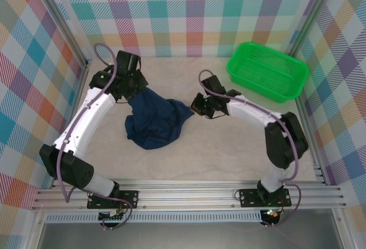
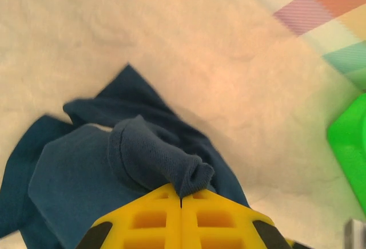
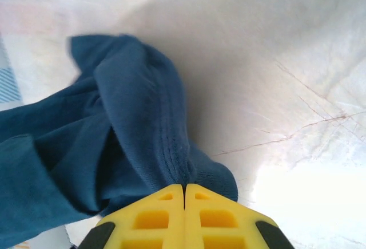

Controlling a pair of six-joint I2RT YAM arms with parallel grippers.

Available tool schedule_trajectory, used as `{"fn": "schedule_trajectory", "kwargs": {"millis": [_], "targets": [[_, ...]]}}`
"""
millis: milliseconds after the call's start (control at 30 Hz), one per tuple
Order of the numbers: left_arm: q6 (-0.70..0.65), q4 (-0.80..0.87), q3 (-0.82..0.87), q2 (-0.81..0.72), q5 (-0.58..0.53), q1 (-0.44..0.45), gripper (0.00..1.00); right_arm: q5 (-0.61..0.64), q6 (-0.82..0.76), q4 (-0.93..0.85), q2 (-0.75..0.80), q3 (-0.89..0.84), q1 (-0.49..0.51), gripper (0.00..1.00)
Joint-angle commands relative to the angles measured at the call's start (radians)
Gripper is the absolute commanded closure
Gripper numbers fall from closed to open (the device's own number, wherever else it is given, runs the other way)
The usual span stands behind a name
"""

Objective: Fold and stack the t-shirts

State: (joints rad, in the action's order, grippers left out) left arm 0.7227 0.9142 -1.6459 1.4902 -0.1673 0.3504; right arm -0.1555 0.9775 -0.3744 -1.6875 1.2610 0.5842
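Observation:
Next, my right gripper needs to lift the hem to open the folds, then pull it back away from the left gripper and release.
The dark navy t-shirt (image 1: 155,119) is held up, bunched, between the two arms, no print showing. My left gripper (image 1: 139,90) is at its upper left corner. In the left wrist view its yellow jaws are shut on a fold of the navy t-shirt (image 2: 160,157) at the left gripper (image 2: 181,198). My right gripper (image 1: 193,107) is at the shirt's right edge. In the right wrist view the right gripper (image 3: 184,189) is shut on a hemmed edge of the t-shirt (image 3: 143,129), which hangs away to the left.
A green plastic basket (image 1: 267,70) stands at the back right, its corner (image 2: 350,140) seen from the left wrist. Checked walls close in the table on three sides. A metal rail (image 1: 183,194) runs along the near edge.

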Motion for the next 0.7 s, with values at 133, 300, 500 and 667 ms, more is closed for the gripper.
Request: {"fn": "schedule_trajectory", "kwargs": {"millis": [133,300,500,667], "targets": [[-0.117,-0.044,-0.274,0.082,-0.036,-0.088,1.0,0.143,-0.075,-0.175,0.225,0.028,-0.006,1.0],[-0.156,-0.107,-0.45,0.152,-0.021,-0.111,1.0,0.219,-0.138,-0.268,0.368,0.043,-0.013,1.0],[-0.17,-0.228,-0.557,0.177,0.023,-0.12,1.0,0.223,-0.262,-0.262,0.461,0.114,-0.021,1.0],[-0.142,-0.387,-0.572,0.188,0.072,-0.123,1.0,0.188,-0.314,-0.256,0.493,0.175,-0.024,1.0]]}}
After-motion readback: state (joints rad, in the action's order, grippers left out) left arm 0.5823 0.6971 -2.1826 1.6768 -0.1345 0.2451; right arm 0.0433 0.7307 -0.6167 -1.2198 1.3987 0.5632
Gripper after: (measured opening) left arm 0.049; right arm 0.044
